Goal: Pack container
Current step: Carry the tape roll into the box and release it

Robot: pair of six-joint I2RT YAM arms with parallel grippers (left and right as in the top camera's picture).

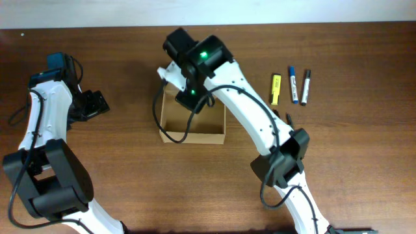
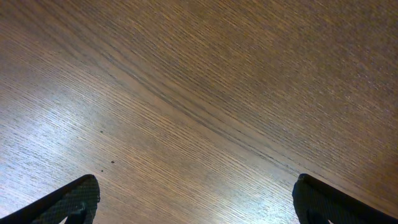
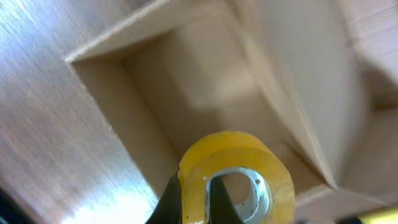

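Observation:
The container's inside is open and empty, so the right gripper will next move down between the container's sides and release the yellow tape (image 3: 239, 165) low over the container's bottom.
The container, an open tan cardboard box (image 1: 195, 127), stands in the middle of the table with its flap lid raised at the back. In the right wrist view its inside (image 3: 205, 87) shows from above. My right gripper (image 3: 196, 202) is shut on a roll of yellow tape (image 3: 239, 165), one finger inside the core and one outside, and holds it above the box. In the overhead view that gripper (image 1: 188, 96) hovers over the box's back edge. My left gripper (image 1: 96, 104) is open and empty over bare wood at the far left; its fingertips (image 2: 196, 202) show wide apart.
A yellow marker (image 1: 275, 89), a blue marker (image 1: 293, 85) and a black marker (image 1: 305, 87) lie side by side to the right of the box. Black cables hang along the right arm beside the box.

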